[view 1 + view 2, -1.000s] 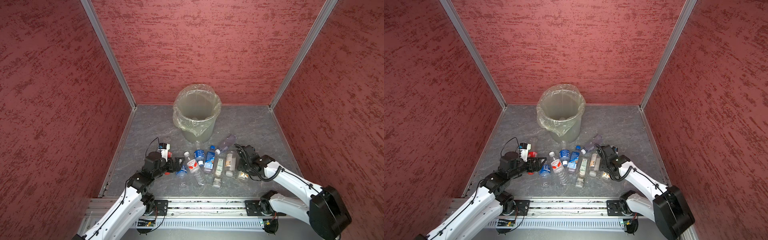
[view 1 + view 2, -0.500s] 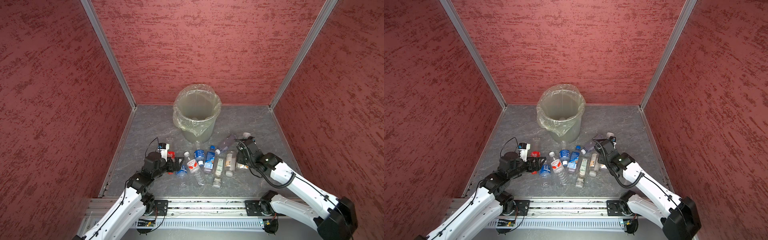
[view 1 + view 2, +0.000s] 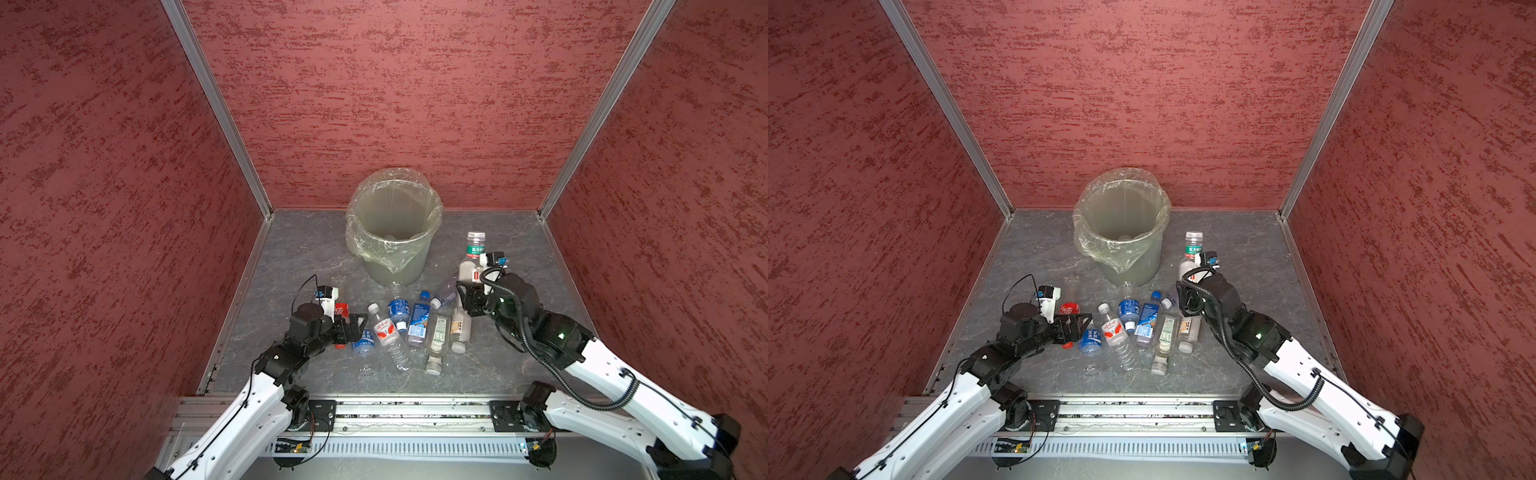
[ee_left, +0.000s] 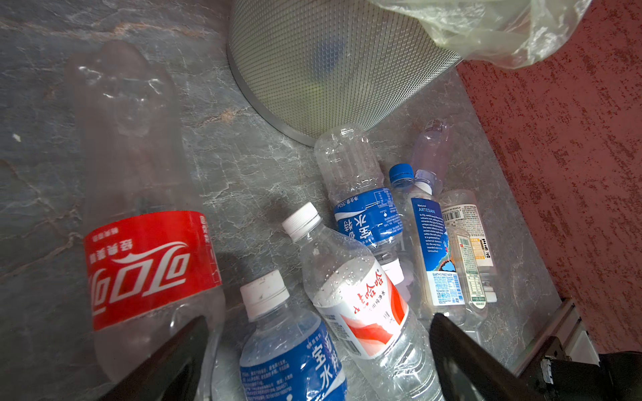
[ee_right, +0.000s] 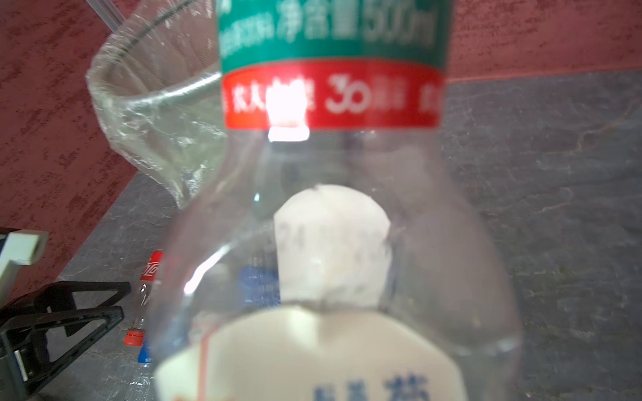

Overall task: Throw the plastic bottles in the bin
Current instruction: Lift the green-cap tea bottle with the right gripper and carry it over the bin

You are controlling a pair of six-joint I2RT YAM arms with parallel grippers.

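Observation:
I next need to lift my right gripper up and outward over the bin's opening (image 3: 394, 209) (image 5: 168, 58) and let go of the clear bottle there, because the bin stands outward of my gripper.
The bin (image 3: 399, 266) (image 3: 1133, 266) stands at the back middle, a clear bag folded over its rim. Several plastic bottles (image 3: 415, 324) (image 3: 1142, 328) lie in a heap in front of it. My right gripper (image 3: 471, 277) (image 3: 1187, 272) is shut on a clear bottle with a green and red label (image 3: 475, 249) (image 5: 333, 104), held up right of the bin; its fingers are hidden in the right wrist view. My left gripper (image 3: 359, 328) (image 4: 319, 347) is open, low at the heap's left end. A blue-label bottle (image 4: 288, 347) and a red-and-white-label bottle (image 4: 361, 305) lie between its fingers. A Coca-Cola bottle (image 4: 149, 264) lies just outside one finger.
Red textured walls (image 3: 124, 208) close in the grey stone floor (image 3: 299, 249) on three sides, with metal posts in the back corners. A metal rail (image 3: 395, 411) carrying both arm bases runs along the front edge.
My right gripper has lifted the green-label bottle off the floor beside the heap and carried it up and back, toward the right of the bin. The left arm has barely moved.

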